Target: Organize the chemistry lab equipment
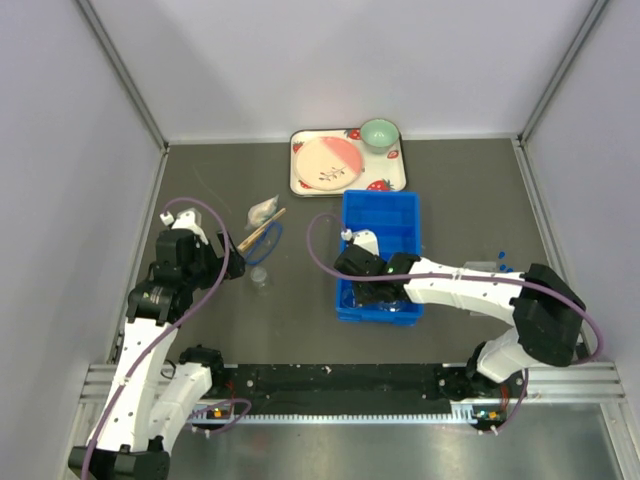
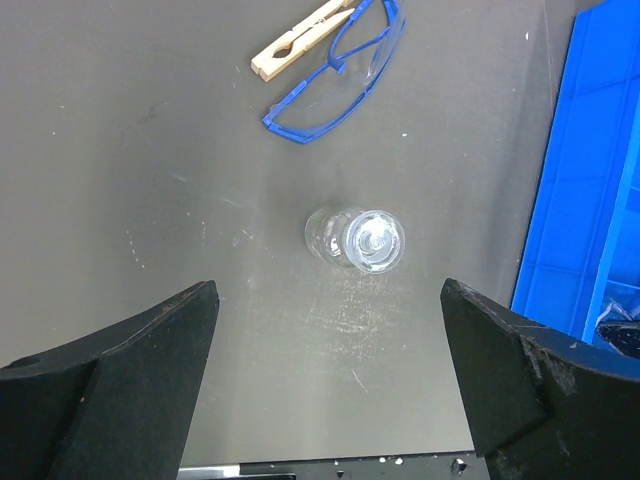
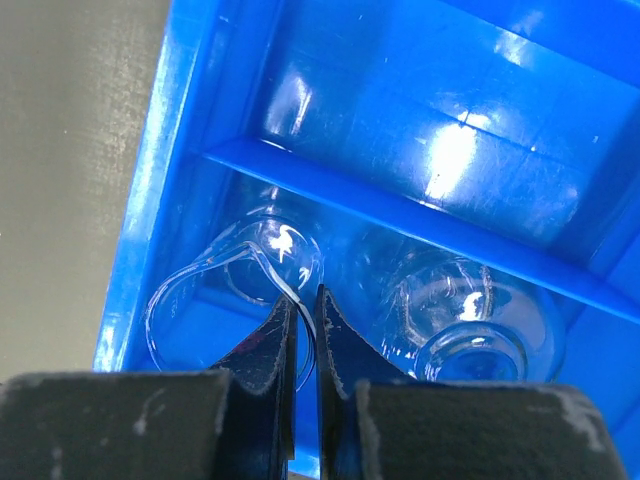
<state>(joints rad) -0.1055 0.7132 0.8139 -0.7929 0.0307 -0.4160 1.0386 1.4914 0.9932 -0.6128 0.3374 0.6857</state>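
Observation:
My left gripper should next move across and down around the body of the small flask, because the flask stands below it and to its right in the top view.
In the right wrist view, my right gripper [image 3: 305, 300] is shut on the thin rim of a clear glass beaker [image 3: 215, 300]. The beaker stands upright in the front-left compartment of the blue bin [image 3: 160, 180]. A second clear glass flask [image 3: 470, 320] sits in the compartment beside it. From above, the right gripper [image 1: 358, 290] reaches down into the bin [image 1: 380, 215]. My left gripper [image 2: 330, 330] hangs wide open over the table with nothing between its fingers. A small clear glass flask [image 2: 358, 238] lies just ahead of it, also seen as the small flask [image 1: 260, 277] from above.
Blue-framed safety glasses [image 2: 335, 75] and a wooden clothespin [image 2: 300, 40] lie beyond the flask, with a crumpled white item [image 1: 262, 210] behind them. A strawberry-print tray [image 1: 300, 180] with pink plate [image 1: 330, 163] and green bowl [image 1: 379, 133] stands at the back. A clear item with blue bits [image 1: 497, 265] lies right of the bin.

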